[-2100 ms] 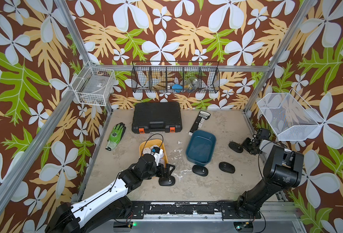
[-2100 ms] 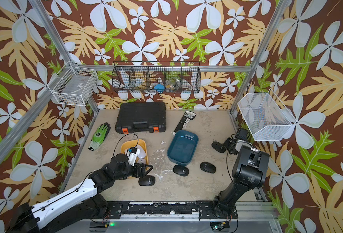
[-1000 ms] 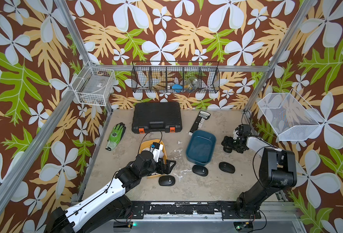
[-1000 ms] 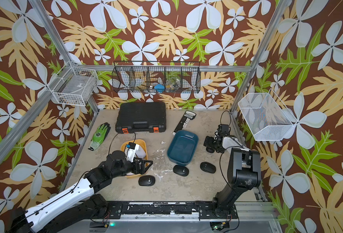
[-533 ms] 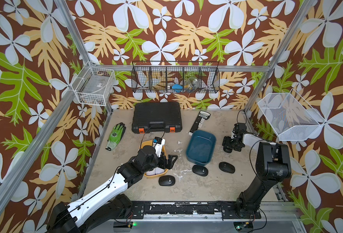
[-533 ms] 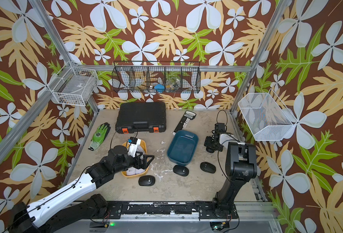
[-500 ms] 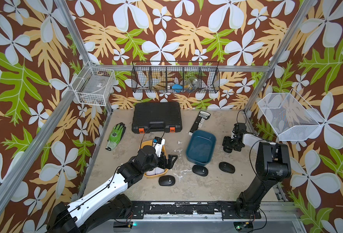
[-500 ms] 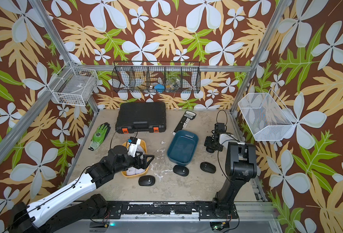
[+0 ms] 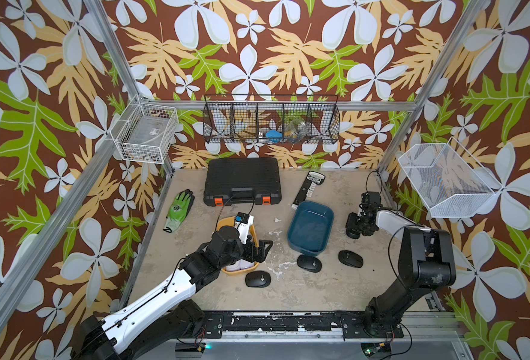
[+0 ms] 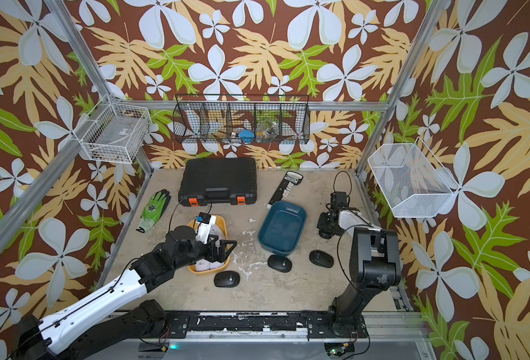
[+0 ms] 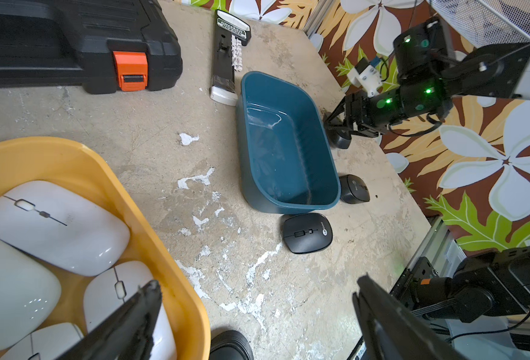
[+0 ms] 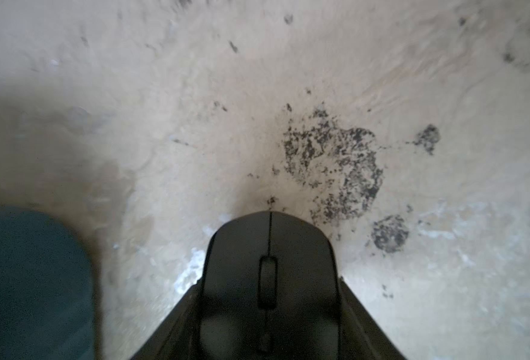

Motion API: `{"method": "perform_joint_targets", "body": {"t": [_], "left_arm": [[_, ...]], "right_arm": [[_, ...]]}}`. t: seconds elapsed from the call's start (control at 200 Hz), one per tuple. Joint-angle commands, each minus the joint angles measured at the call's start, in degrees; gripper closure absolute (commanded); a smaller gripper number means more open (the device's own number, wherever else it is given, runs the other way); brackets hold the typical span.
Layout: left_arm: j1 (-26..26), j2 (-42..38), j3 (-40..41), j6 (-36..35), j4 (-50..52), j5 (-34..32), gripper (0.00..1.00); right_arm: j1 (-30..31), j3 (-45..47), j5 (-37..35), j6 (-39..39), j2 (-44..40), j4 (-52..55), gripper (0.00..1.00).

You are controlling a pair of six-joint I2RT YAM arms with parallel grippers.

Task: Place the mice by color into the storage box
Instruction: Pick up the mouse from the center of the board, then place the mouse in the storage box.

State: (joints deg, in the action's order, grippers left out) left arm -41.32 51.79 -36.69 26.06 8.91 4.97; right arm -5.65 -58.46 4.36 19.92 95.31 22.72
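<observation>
The right gripper raises the black mouse next, then brings it down into the blue box's far end [image 9: 307,216] and releases it, as the yellow box holds white mice.
Several white mice [image 11: 54,227] lie in the yellow storage box [image 11: 101,162]. The blue storage box [image 9: 310,230] is empty. Three black mice [image 9: 257,279] [image 9: 309,262] [image 9: 350,258] rest on the table in front of the boxes. My left gripper [image 9: 257,249] hangs open over the yellow box's right rim, holding nothing. My right gripper [image 12: 270,282] is down at the table to the right of the blue box, its fingers pressed against both sides of another black mouse [image 12: 270,249]. In both top views that mouse [image 10: 326,233] is mostly hidden under the gripper.
A black tool case [image 9: 242,180] stands at the back, with a green glove [image 9: 179,207] to its left and a long black-and-white remote-like device [image 9: 309,190] behind the blue box. Wire baskets [image 9: 271,120] hang on the walls. The right frame post [image 9: 385,187] is close to my right gripper.
My right gripper swung in toward the blue box, settled over the black mouse and narrowed onto it. My left gripper pulled back from the front black mouse to above the yellow box's rim.
</observation>
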Motion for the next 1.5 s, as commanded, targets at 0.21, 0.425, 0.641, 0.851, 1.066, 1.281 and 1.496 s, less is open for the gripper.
{"method": "perform_joint_targets", "body": {"t": [0.21, 0.425, 0.641, 0.851, 1.066, 1.281, 1.496], "left_arm": [[0.93, -1.35, 0.56, -0.66, -0.49, -1.46, 0.0], [1.23, -1.69, 0.17, -0.4, -0.23, -1.63, 0.0], [1.24, -3.92, 0.12, -0.36, 1.73, -2.51, 0.0], [1.26, -6.23, 0.55, 0.08, 3.44, -2.95, 0.0], [1.24, -6.88, 1.21, 0.17, 4.18, -2.84, 0.0], [1.24, -6.97, 1.62, 0.39, 4.37, -2.43, 0.0], [1.24, -7.63, 2.58, 1.09, 4.64, -2.07, 0.0]], "right_arm": [[5.27, 0.4, 11.72, 8.34, -14.43, 0.31, 0.57], [20.74, -2.19, 10.0, 17.26, -12.52, -3.98, 0.56], [26.91, -2.23, 6.58, 26.0, -3.4, -11.57, 0.57], [27.17, -2.83, 3.43, 31.11, 3.41, -16.12, 0.57], [27.18, -6.43, 2.16, 32.27, 9.36, -16.57, 0.56], [27.17, -9.28, -0.81, 32.52, 13.27, -15.82, 0.52], [27.18, -9.77, -1.4, 32.78, 14.51, -16.1, 0.33]]}}
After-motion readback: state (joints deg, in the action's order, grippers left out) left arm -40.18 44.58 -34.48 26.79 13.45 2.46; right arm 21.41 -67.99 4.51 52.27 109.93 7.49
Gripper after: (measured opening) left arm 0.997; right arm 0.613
